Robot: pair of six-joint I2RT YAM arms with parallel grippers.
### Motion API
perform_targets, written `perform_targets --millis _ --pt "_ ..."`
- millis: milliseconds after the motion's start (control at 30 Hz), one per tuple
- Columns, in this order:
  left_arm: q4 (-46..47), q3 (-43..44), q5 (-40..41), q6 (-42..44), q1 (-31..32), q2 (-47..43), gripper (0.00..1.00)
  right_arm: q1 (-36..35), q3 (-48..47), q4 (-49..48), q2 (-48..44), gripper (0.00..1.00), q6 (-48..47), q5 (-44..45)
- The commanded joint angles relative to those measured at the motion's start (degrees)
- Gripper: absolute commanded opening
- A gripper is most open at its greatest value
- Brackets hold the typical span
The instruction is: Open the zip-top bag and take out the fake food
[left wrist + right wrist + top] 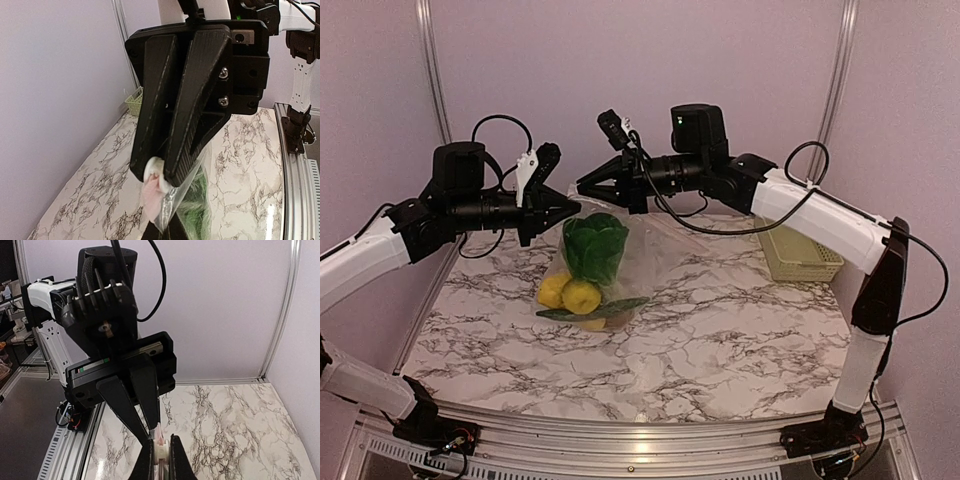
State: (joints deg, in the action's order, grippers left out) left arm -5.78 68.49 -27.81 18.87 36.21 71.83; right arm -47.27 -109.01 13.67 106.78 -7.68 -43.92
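Note:
My right gripper next slides the bag's zip piece down to the bag's loose top corner, below it, to its right in the top view, and releases.
The zip-top bag (642, 252) hangs between both grippers, its lower end down at the marble table (740, 340). Inside are a leafy green (595, 247), three yellow lemons (582, 296) and a long green pod (590, 311). My left gripper (574, 208) is shut on the bag's top edge; in the left wrist view only its tips (165, 232) show, below the clear plastic (181, 202). My right gripper (586, 188) is shut on the white zip piece (154, 170) at the same edge. In the right wrist view its tips (161, 460) pinch that piece, facing the left gripper (154, 432).
A pale green slatted basket (802, 256) stands at the back right of the table, under the right arm. Purple walls and metal frame posts (432, 70) close in the back and sides. An aluminium rail (640, 440) runs along the near edge.

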Motion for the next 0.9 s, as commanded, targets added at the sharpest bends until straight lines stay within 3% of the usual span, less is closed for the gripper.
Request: perform_targets --millis 0,433,867 --pt "4.1 -0.5 1.2 -1.6 -0.9 -1.9 0.0 2.0 0.8 -1.4 -1.0 0.0 1.4 -0.4" --pt "15.5 -4.5 1.1 -11.5 -6.1 -4.1 0.0 3.7 7.0 2.4 -5.2 0.0 -2.0 5.3" --pt "19.5 -6.8 -2.5 -15.9 -9.0 -5.6 0.0 6.7 8.8 2.5 -7.1 0.0 -3.0 9.9"
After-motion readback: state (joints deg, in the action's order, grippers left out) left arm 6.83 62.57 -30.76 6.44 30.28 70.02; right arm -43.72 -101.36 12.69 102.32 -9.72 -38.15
